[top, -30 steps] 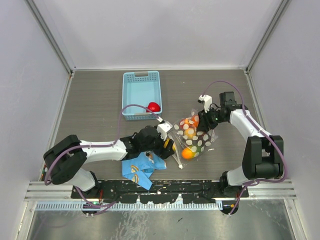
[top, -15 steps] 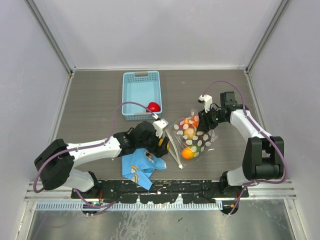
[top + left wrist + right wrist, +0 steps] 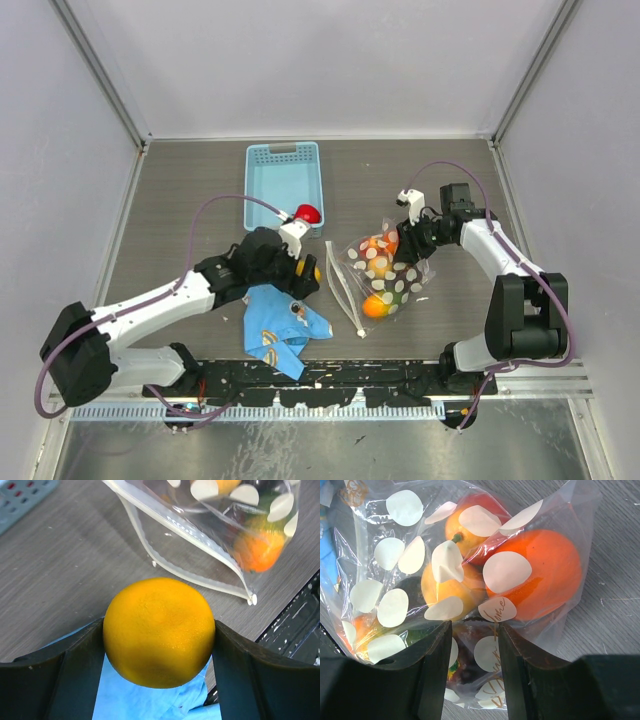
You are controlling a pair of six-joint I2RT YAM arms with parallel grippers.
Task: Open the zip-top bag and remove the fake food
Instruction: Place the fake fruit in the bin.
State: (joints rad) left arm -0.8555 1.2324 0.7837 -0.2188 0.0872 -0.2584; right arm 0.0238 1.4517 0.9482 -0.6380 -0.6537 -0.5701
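The round fruit goes outward over the basket's rim for my left gripper's release next, as the basket's empty bottom beside the red fruit lies outward.
The zip-top bag lies right of centre, clear with white dots, its white zip strip hanging open on the left. Inside it sit pieces of fake food: an orange one, a yellow one, and dark and green ones lower down. My right gripper is shut on the bag's far side, pinching the plastic. Left of the bag's mouth, my left gripper is shut on a round yellow-orange fruit, held above the blue cloth. A red fruit lies in the basket.
The light blue slotted basket stands behind my left gripper. A blue cartoon-print cloth lies crumpled at the near edge, under the left wrist. Metal rails and both arm bases run along the table's front edge.
My left gripper has pulled back from the bag's mouth, moving left and toward the basket with the yellow-orange fruit. The right gripper and the bag have stayed put.
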